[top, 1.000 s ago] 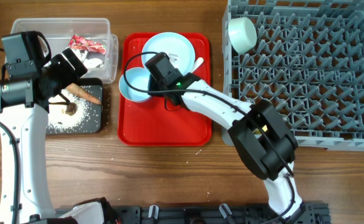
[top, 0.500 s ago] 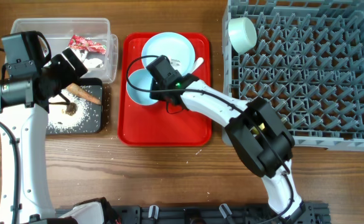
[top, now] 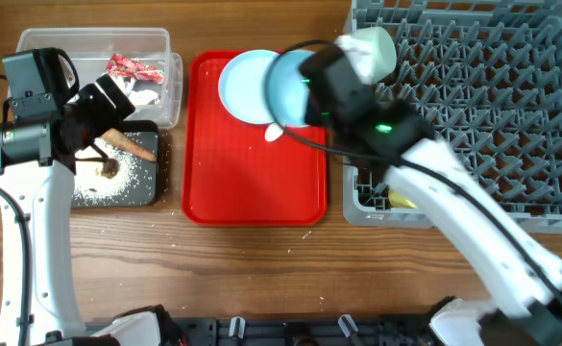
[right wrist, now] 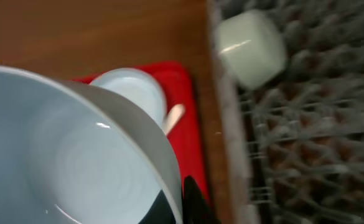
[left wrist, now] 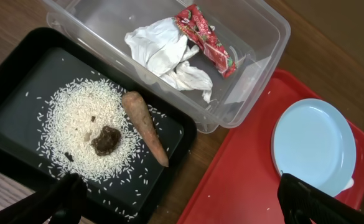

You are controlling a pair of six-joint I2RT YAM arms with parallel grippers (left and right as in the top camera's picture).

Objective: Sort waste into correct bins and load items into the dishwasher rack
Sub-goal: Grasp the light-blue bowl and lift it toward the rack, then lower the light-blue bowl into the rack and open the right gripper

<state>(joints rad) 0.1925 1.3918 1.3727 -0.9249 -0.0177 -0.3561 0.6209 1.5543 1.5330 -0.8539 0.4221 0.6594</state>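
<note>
My right gripper moves next to the right in the overhead view, and it needs to tilt and lower to the dishwasher rack's wires [right wrist: 272,140] beside the mint-green bowl, since they are empty.
My right gripper [top: 307,88] is shut on the rim of the pale-blue bowl [top: 286,85] and holds it in the air above the red tray's far right corner, close to the grey dishwasher rack [top: 492,115]. In the right wrist view the bowl [right wrist: 63,155] fills the left, pinched by the fingers [right wrist: 177,202]. The pale-blue plate [top: 242,85] and white spoon [top: 274,133] lie on the tray. The mint-green bowl [top: 373,50] and yellow cup [top: 402,200] sit in the rack. My left gripper [left wrist: 178,194] is open and empty above the bins.
The clear tub [top: 31,43] holds the red wrapper [left wrist: 206,37] and white napkin [left wrist: 163,53]. The black tray [left wrist: 20,74] holds rice [left wrist: 76,118], the brown stick [left wrist: 145,127] and the brown lump [left wrist: 106,139]. The red serving tray [top: 252,183] lies between the bins and the rack.
My right gripper has lifted the pale-blue bowl off the red tray and carried it up and to the right, towards the rack. The left arm has not moved.
</note>
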